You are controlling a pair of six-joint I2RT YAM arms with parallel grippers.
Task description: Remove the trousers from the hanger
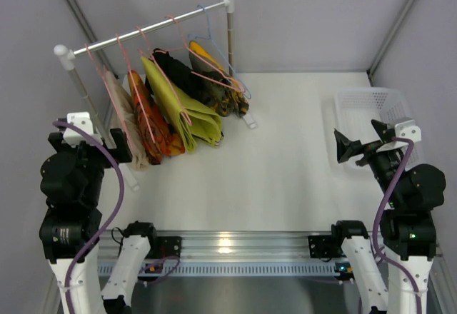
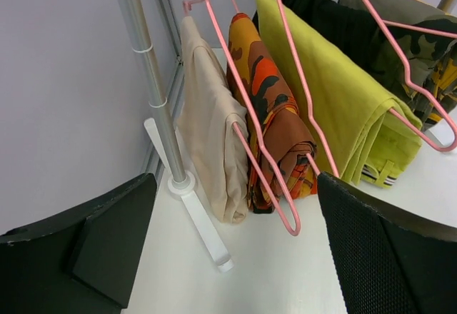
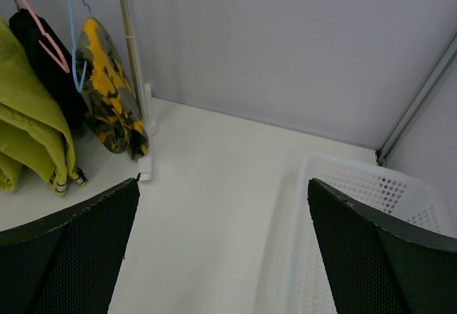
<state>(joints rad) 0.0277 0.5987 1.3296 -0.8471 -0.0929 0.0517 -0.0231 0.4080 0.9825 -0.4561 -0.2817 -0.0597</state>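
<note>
I will reach outward with my left gripper and turn it sideways onto the bare upper wire (image 1: 111, 100) of the beige pair's hanger, clear of the cloth. That wire is outward of my left gripper.
The pale beige trousers (image 1: 126, 118) hang folded over a pink hanger (image 1: 107, 78) at the left end of the rail (image 1: 143, 32). The orange-red patterned trousers (image 1: 151, 118) hang on the hanger beside them. In the left wrist view the beige pair (image 2: 211, 125) and the orange-red pair (image 2: 275, 114) are straight ahead, their lower ends near the table. My left gripper (image 1: 120, 145) (image 2: 235, 210) is open and empty, just short of the beige pair. My right gripper (image 1: 344, 147) (image 3: 223, 193) is open and empty at the right, far from the rack.
Yellow-green (image 1: 184, 107), black (image 1: 178, 71) and yellow camouflage (image 1: 221, 78) garments hang further right on the rail. The rack's left post (image 2: 153, 85) and its white foot (image 2: 200, 225) stand beside the beige pair. A white mesh basket (image 1: 371, 98) (image 3: 371, 178) sits at the right.
</note>
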